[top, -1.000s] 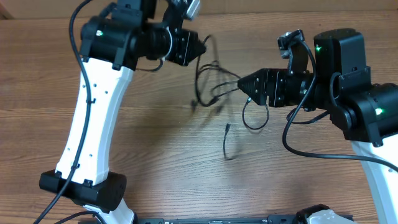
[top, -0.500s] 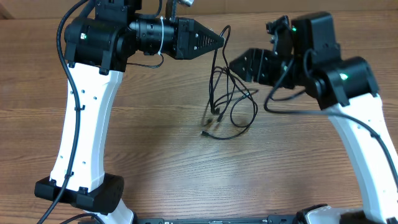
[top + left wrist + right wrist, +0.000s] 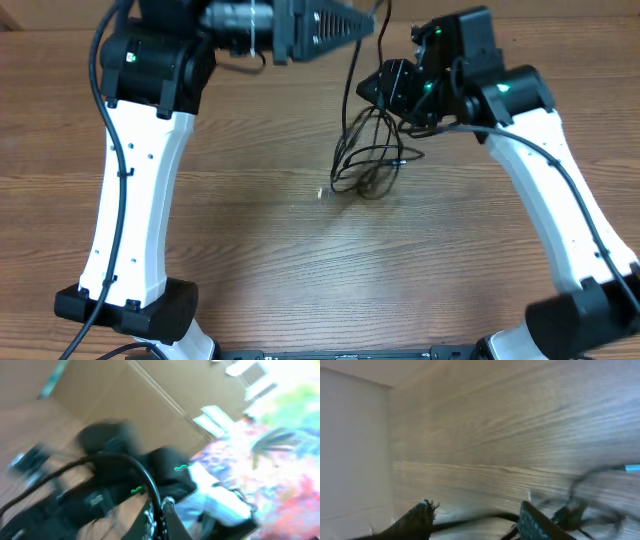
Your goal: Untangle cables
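I will next move my left gripper down away from the tangle and let go of the piece of cable on the bare tabletop, which is below my gripper, to its left in the overhead view.
The cables (image 3: 366, 165) are thin black cords in a loose tangle on the wooden table (image 3: 250, 230), with a light plug tip (image 3: 322, 193) at the tangle's left. My left gripper (image 3: 368, 22) is shut on one strand and holds it up from the tangle. In the left wrist view the black strand (image 3: 149, 479) runs into my shut jaws (image 3: 159, 522). My right gripper (image 3: 373, 88) is just above the tangle's top. In the right wrist view its fingers (image 3: 476, 509) are partly open, a blurred strand (image 3: 470, 521) crosses between them, and more cable (image 3: 580, 505) lies to the right.
The white left arm (image 3: 135, 170) stands over the table's left side and the white right arm (image 3: 560, 190) over its right side. Thick black arm wires (image 3: 105, 60) hang by the left arm. The table's far edge (image 3: 600, 12) is close behind both grippers.
Both grippers have moved toward the far edge of the table. The left gripper has lifted its strand higher, and the tangle has drawn in and shifted right beneath them.
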Tool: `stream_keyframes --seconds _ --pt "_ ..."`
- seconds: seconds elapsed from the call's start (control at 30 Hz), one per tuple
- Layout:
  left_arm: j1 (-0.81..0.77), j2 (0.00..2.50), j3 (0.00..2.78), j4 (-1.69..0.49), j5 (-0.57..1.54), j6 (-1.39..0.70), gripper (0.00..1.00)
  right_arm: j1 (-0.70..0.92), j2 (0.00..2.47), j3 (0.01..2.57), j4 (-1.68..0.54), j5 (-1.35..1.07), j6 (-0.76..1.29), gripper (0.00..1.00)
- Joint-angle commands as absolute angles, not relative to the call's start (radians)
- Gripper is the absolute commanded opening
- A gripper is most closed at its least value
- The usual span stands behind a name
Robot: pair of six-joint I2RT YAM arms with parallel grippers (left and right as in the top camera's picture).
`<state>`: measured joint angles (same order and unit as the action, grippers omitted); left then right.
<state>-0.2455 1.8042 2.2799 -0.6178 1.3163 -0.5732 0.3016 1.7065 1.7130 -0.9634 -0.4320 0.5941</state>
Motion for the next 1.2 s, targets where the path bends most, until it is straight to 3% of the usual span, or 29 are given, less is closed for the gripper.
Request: stream_keyframes --seconds 0.0,0.23,0.4,0.63,0.83,0.97,1.07,1.17 --pt "-0.213 1.750 2.309 -0.396 1.449 -0.912 0.04 0.288 1.754 1.722 -0.960 -0.415 0.670 0.52" --pt "-0.067 1.739 2.309 0.276 1.422 -1.465 0.04 0.236 1.792 1.722 -0.984 -0.412 0.691 0.55" --pt "0.102 1.739 2.308 0.313 1.239 -1.507 0.04 0.204 1.792 1.722 -1.007 -0.398 0.636 0.56" --pt "0.075 1.741 2.308 -0.190 0.953 -1.074 0.04 0.183 1.783 1.723 -1.064 -0.352 0.513 0.56" --pt "-0.049 1.740 2.308 -0.668 0.909 -0.659 0.04 0.184 1.702 1.723 -1.110 -0.449 0.315 0.58" --pt "-0.113 1.740 2.308 -0.892 0.937 -0.523 0.04 0.184 1.624 1.724 -1.100 -0.635 0.178 0.61" --pt "-0.154 1.740 2.308 -1.049 0.973 -0.388 0.04 0.184 1.567 1.723 -1.081 -0.685 0.173 0.66" --pt "-0.174 1.740 2.308 -1.166 1.025 -0.288 0.04 0.184 1.525 1.723 -1.072 -0.686 0.173 0.79"
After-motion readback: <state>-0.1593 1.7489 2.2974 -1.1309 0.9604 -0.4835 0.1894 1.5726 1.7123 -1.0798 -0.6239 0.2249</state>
